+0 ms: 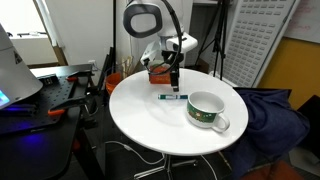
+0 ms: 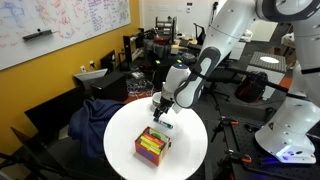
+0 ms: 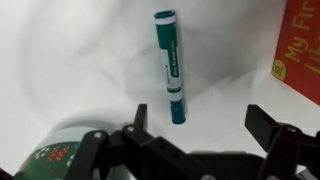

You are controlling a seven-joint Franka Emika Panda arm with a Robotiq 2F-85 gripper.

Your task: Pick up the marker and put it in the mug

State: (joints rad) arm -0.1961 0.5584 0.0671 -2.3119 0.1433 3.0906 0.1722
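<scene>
The marker's dark green end point(image 1: 184, 97) point(image 3: 177, 110) nearest the mug is below my gripper, not yet between the open fingers, so my gripper should move down to the marker.
The marker point(image 3: 170, 65), with a green and white barrel and dark ends, lies flat on the white round table point(image 1: 150, 120). It also shows in an exterior view point(image 1: 172, 97). The mug point(image 1: 207, 110), white with a dark green band, stands upright beside it, handle toward the table edge. Its rim shows at the lower left of the wrist view point(image 3: 55, 150). My gripper point(image 3: 200, 125) is open and empty, hovering just above the table. One end of the marker lies near one finger. The gripper shows in both exterior views point(image 1: 175, 82) point(image 2: 160, 113).
An orange-red box point(image 1: 158, 72) stands at the table's back, close behind the gripper; it also shows in the wrist view point(image 3: 300, 50) and, with colourful sides, in an exterior view point(image 2: 153, 146). Desks and chairs surround the table.
</scene>
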